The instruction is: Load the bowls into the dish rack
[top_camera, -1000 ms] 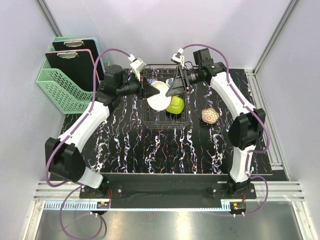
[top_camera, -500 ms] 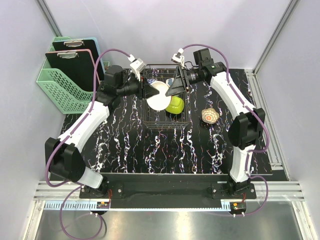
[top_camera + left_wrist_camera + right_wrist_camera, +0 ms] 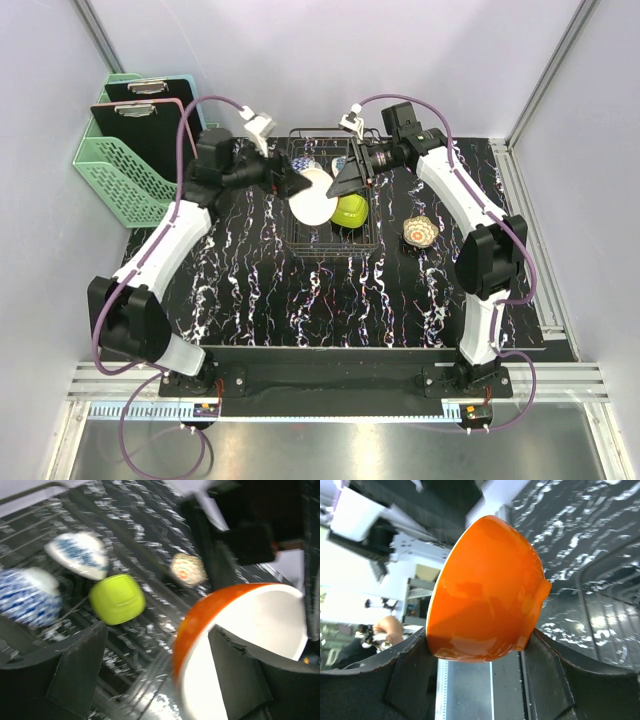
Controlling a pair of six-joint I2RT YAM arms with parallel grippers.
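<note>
I should next turn my right gripper downward and lower it into the rack (image 3: 313, 231) next to the lime green bowl to let go of the orange bowl, because that spot is empty.
The orange bowl (image 3: 312, 196), white inside, hangs tilted over the dish rack (image 3: 330, 243). My right gripper (image 3: 480, 636) is shut on the orange bowl (image 3: 487, 590), one finger at its rim and one at its foot. My left gripper (image 3: 157, 630) stands open just left of it, with one finger (image 3: 240, 675) inside the bowl (image 3: 235, 645) and the other well clear. In the rack lie the lime green bowl (image 3: 117, 599) and two blue-patterned bowls (image 3: 77, 555) (image 3: 27, 597). A small cream patterned bowl (image 3: 419, 232) sits on the mat right of the rack.
A mint green lattice basket (image 3: 120, 172) holding clipboards stands at the back left. The black marbled mat (image 3: 300, 300) covers the table in front of the rack. Both arms meet above the rack's back half.
My left gripper has opened off the orange bowl and drawn back a little to the left. The right gripper has moved slightly left with the bowl and still holds it.
</note>
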